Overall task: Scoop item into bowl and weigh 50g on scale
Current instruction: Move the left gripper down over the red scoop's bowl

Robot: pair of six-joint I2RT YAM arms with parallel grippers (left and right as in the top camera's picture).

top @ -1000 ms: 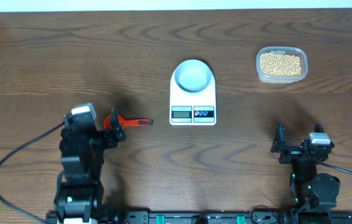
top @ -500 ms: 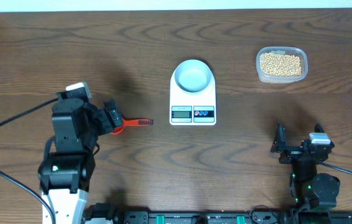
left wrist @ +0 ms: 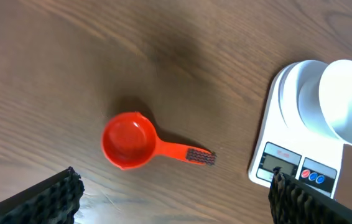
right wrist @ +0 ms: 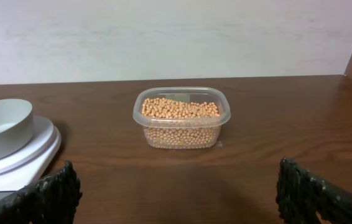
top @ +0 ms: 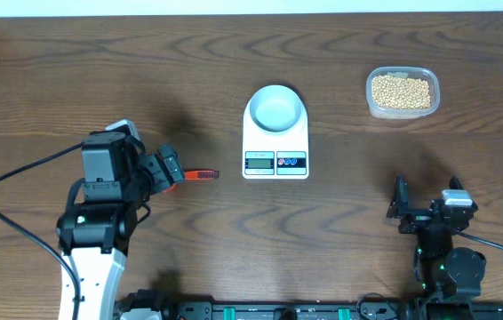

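The empty red scoop lies below with its cup facing up, so next my left gripper will turn and go down with its open fingers on both sides of the red scoop's cup rim (left wrist: pixel 110 157).
The tan-yellow beans (top: pixel 402 92) fill a clear plastic tub at the back right and also show in the right wrist view (right wrist: pixel 181 117). The pale bowl (top: pixel 275 108) stands empty on the white scale (top: pixel 275 161); both show in the left wrist view, bowl (left wrist: pixel 349 99) and scale (left wrist: pixel 286 163). A red measuring scoop (left wrist: pixel 130 140) lies empty on the table left of the scale, with its handle (top: pixel 201 174) pointing right. My left gripper (top: pixel 166 168) hovers over the scoop, open and empty (left wrist: pixel 175 186). My right gripper (top: pixel 401 206) is open and empty near the front right (right wrist: pixel 176 180).
The dark wooden table (top: pixel 340 231) runs to a pale wall at the back. A black cable (top: pixel 7 191) loops left of the left arm. The bean tub's rim (right wrist: pixel 140 112) stands to the right of the scale.
My left arm has turned and shifted right, bringing its gripper over the red scoop's cup. The right arm, bowl, scale and tub have not moved.
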